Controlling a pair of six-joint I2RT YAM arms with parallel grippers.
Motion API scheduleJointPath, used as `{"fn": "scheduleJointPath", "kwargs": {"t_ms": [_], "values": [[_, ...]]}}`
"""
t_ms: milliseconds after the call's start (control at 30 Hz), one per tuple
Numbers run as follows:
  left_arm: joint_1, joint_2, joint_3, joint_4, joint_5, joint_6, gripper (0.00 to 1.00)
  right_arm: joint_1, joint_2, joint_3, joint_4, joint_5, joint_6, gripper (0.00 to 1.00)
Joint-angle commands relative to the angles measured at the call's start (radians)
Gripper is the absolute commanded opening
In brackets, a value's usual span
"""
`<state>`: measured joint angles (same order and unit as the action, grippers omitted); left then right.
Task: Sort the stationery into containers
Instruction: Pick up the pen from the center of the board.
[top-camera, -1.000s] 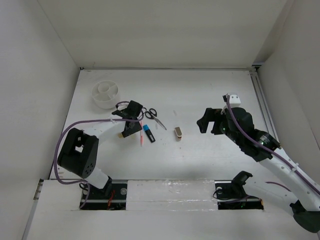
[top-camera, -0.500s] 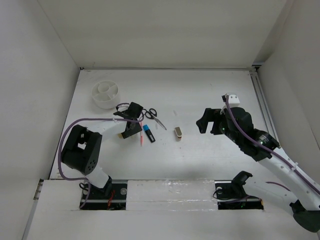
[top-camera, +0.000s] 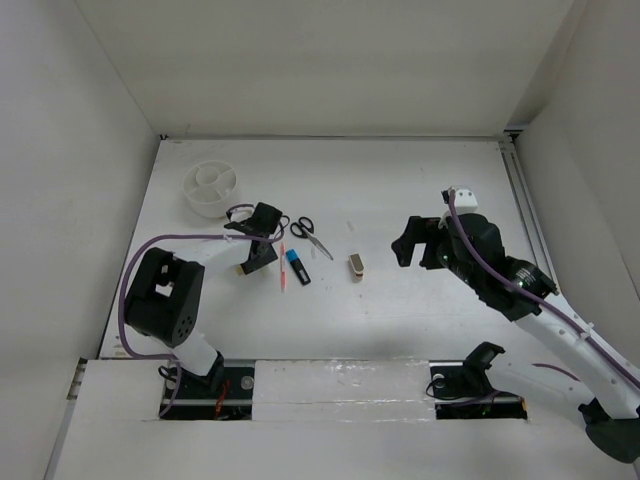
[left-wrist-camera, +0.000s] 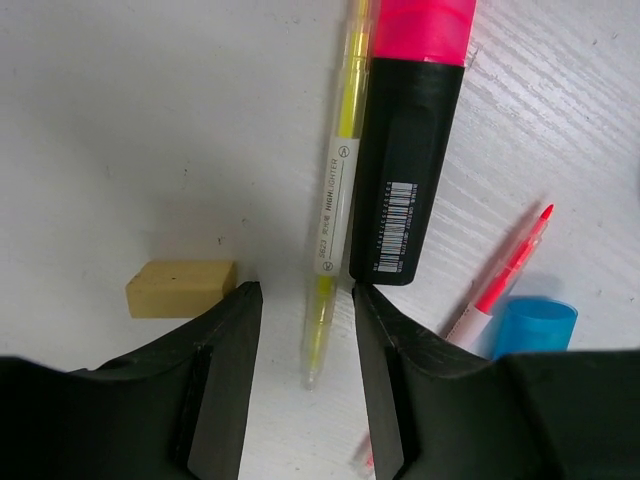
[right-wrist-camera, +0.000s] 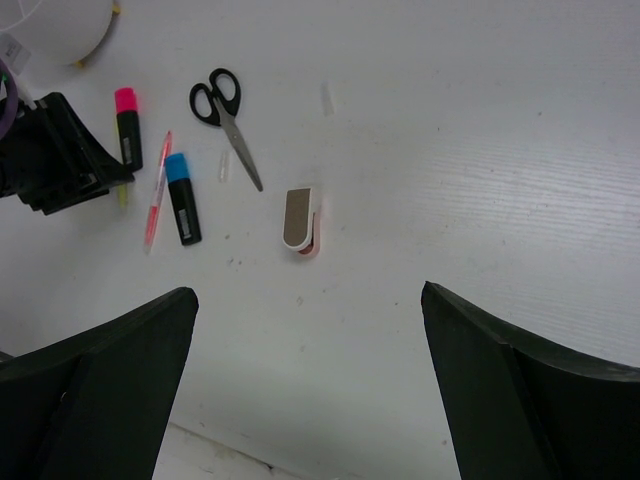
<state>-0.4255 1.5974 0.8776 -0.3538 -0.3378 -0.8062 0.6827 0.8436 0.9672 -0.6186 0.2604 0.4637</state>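
Note:
My right gripper goes to the left in the top view next and lowers onto the small clear piece beside the scissors, since bare tabletop surrounds it.
My left gripper (left-wrist-camera: 305, 295) is low over the table, open, its jaws either side of the thin yellow pencil (left-wrist-camera: 337, 190) with a gap on each side. The pink-and-black highlighter (left-wrist-camera: 410, 150) lies against the pencil, its end at my right finger. A tiny beige eraser (left-wrist-camera: 180, 288) sits just outside the left finger. The pink pencil (left-wrist-camera: 510, 270) and blue-and-black highlighter (top-camera: 297, 266) lie to the right. Scissors (top-camera: 311, 236) and the tan-grey block (top-camera: 356, 264) lie further right. My right gripper (right-wrist-camera: 307, 295) hovers wide open with nothing in it. The white divided tub (top-camera: 205, 208) stands at the far left.
White walls close the table at the back and both sides. A purple cable (top-camera: 180, 240) loops from the left arm over the table near the tub. The left gripper (top-camera: 252, 260) shows black at the right wrist view's left edge.
The left gripper has edged slightly toward the back left over the yellow pencil, and its elbow has swung right. The right arm has barely moved.

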Motion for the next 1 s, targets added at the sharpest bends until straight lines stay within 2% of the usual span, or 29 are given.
{"fn": "scheduleJointPath", "kwargs": {"t_ms": [0,133,367,500,533,633,833,967], "values": [[0.002,0.036,0.000,-0.004,0.003,-0.010,0.37,0.009,-0.005,0.015,0.057,-0.007,-0.005,1.00],[0.002,0.056,0.009,-0.004,0.003,-0.010,0.30,0.009,-0.014,0.015,0.057,-0.007,-0.005,1.00],[0.002,0.065,0.009,-0.013,0.003,-0.010,0.24,0.009,-0.023,0.015,0.057,-0.007,-0.005,1.00],[0.002,0.075,0.009,-0.013,0.013,-0.010,0.12,0.009,-0.032,0.015,0.057,-0.007,-0.005,1.00],[0.002,0.075,0.009,-0.013,0.013,-0.010,0.05,0.009,-0.032,0.015,0.048,-0.007,-0.005,1.00],[0.002,0.075,0.009,-0.013,0.022,-0.010,0.00,0.009,-0.032,0.015,0.048,-0.007,-0.005,1.00],[0.002,0.056,0.000,-0.023,0.051,-0.010,0.00,0.009,-0.041,0.015,0.048,-0.007,-0.005,1.00],[-0.041,-0.036,0.035,-0.103,0.020,-0.033,0.00,0.009,-0.023,0.015,0.078,-0.036,-0.005,1.00]]}}
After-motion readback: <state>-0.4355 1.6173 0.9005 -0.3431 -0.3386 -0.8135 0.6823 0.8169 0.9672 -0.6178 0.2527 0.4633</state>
